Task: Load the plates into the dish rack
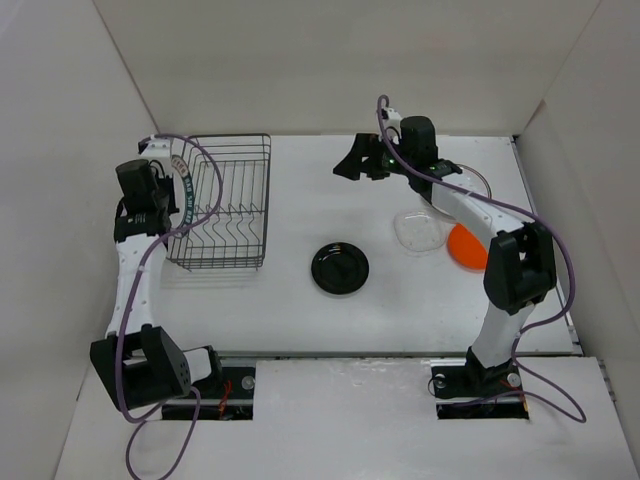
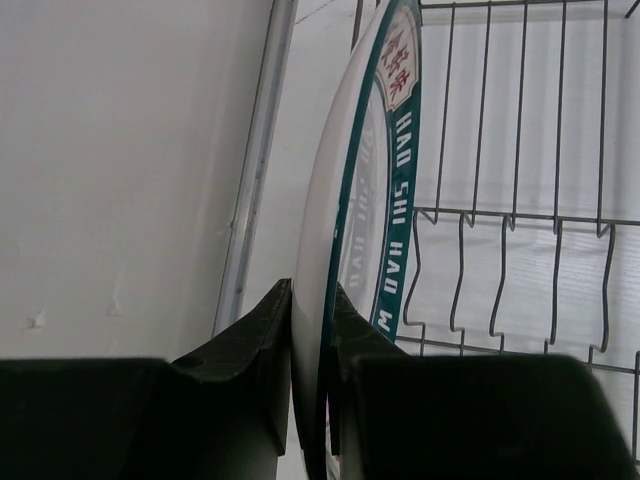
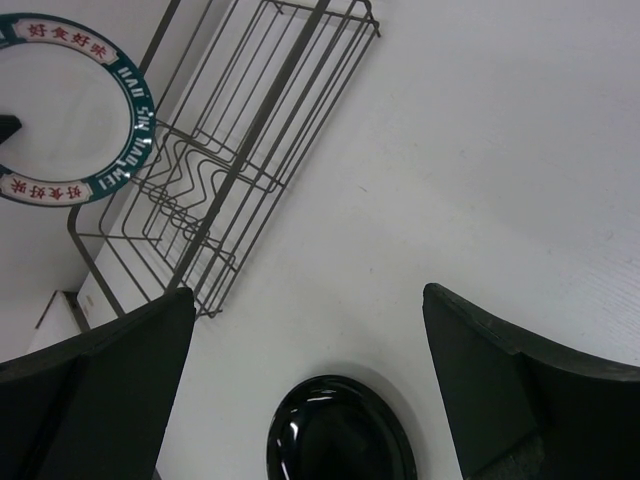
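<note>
To get the upright plate into the rack, my left gripper should lower and shift slightly toward the zigzag dividers (image 1: 203, 225) first, as it hangs high beside them.
My left gripper (image 1: 168, 195) is shut on the edge of a white plate with a dark teal lettered rim (image 1: 183, 185). It holds the plate upright at the left side of the dark wire dish rack (image 1: 225, 205). In the left wrist view the plate (image 2: 350, 200) stands edge-on between my fingers (image 2: 270, 330), with the rack's zigzag dividers (image 2: 510, 290) just to its right. My right gripper (image 1: 358, 160) is open and empty, hovering over the table right of the rack. The glossy black plate (image 1: 340, 268), clear plate (image 1: 420, 232) and orange plate (image 1: 466, 250) lie flat on the table.
The right wrist view shows the held plate (image 3: 60, 110), the rack (image 3: 250, 130) and the black plate (image 3: 340, 435) below my open right gripper (image 3: 310, 350). White walls enclose the table on three sides. A faint round rim (image 1: 472, 178) shows behind the right arm.
</note>
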{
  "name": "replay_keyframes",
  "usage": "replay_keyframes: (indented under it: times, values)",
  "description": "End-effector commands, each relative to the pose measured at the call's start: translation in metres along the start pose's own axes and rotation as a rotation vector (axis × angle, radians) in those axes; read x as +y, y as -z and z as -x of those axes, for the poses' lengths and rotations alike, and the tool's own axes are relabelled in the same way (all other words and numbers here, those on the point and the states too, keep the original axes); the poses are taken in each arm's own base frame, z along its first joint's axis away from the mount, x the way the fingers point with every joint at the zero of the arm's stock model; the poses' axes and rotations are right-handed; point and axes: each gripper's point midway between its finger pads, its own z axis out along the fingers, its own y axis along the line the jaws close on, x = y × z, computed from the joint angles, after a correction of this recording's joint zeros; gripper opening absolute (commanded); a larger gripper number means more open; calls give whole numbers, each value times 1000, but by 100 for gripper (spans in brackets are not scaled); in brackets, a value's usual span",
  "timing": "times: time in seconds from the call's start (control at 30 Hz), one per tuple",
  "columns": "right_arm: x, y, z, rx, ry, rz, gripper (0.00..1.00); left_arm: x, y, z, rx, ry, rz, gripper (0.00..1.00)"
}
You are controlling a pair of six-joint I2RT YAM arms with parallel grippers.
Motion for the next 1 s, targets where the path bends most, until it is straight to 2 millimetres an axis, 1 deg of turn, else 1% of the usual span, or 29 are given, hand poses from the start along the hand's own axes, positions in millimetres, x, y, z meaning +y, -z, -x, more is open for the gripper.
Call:
replay_keyframes:
  times: [0.0, 0.03, 0.1, 0.13, 0.17, 0.2, 0.27, 0.3, 0.33, 0.37, 0.4, 0.43, 0.47, 0.5, 0.53, 0.57, 0.63, 0.67, 0.7, 0.73, 0.77, 0.8, 0.87, 0.9, 0.93, 0.97]
  values:
    - [2, -5, 2, -19, 37, 3, 100, -4, -7, 3, -43, 7, -22, 0]
    - [2, -5, 2, -19, 37, 3, 100, -1, -10, 3, -46, 11, -13, 0]
    - [0, -5, 3, -23, 46, -6, 100, -3, -14, -10, -25, 0, -18, 0]
    - [0, -5, 3, -23, 46, -6, 100, -2, -15, -11, -28, 0, -6, 0]
    - [-4, -4, 5, -28, 43, -13, 100, 2, -15, -12, -27, 4, 2, 0]
    - [-4, -4, 5, -28, 43, -13, 100, 0, -18, -20, -7, 4, -2, 0]
    - [-4, -4, 5, -28, 43, -13, 100, 3, -18, -20, -5, 8, 6, 0]
    - [-4, -4, 5, -28, 43, -13, 100, 2, -19, -25, 4, 8, 4, 0]
    - [-4, -4, 5, -28, 43, -13, 100, 1, -19, -24, 2, 8, -5, 0]
    - [-10, -2, 9, -38, 40, -34, 100, 1, -19, -24, 2, 8, -5, 0]
    - [-17, 0, 9, -39, 32, -56, 100, 1, -19, -24, 2, 8, -5, 13]
    - [-20, 0, 10, -45, 32, -69, 100, -2, -18, -26, 7, -1, -21, 24]
    - [-35, 11, 25, -84, 27, -116, 100, 2, -18, -27, 9, 3, -13, 33]
    - [-49, 15, 18, -69, 5, -143, 100, 0, -16, -24, -3, 3, -24, 40]
    - [-54, 27, 28, -98, 6, -167, 100, -1, -16, -26, 7, 4, -27, 60]
    - [-77, 42, 38, -130, -11, -220, 100, -2, -12, -26, 5, 4, -37, 71]
    - [-101, 66, 46, -159, -38, -296, 100, -7, -6, -15, -13, 4, -74, 88]
    - [-116, 78, 47, -171, -66, -344, 100, -15, 0, -7, -18, 4, -131, 100]
    - [-146, 103, 56, -211, -108, -440, 100, -18, 7, 11, -48, 12, -163, 100]
    - [-167, 118, 59, -230, -131, -511, 100, -25, 9, 7, -34, 14, -203, 100]
    - [-187, 135, 60, -259, -208, -581, 100, -27, 17, 26, -70, 20, -230, 100]
    - [-218, 168, 68, -315, -261, -655, 100, -39, 25, 32, -75, 21, -303, 100]
    - [-246, 187, 61, -331, -333, -695, 100, -44, 37, 51, -115, 7, -354, 100]
    - [-256, 198, 63, -349, -342, -730, 100, -47, 45, 67, -143, 2, -390, 100]
    - [-273, 213, 58, -361, -365, -796, 100, -48, 48, 75, -154, 0, -404, 100]
    - [-277, 219, 59, -368, -371, -807, 100, -49, 50, 82, -165, -2, -418, 100]
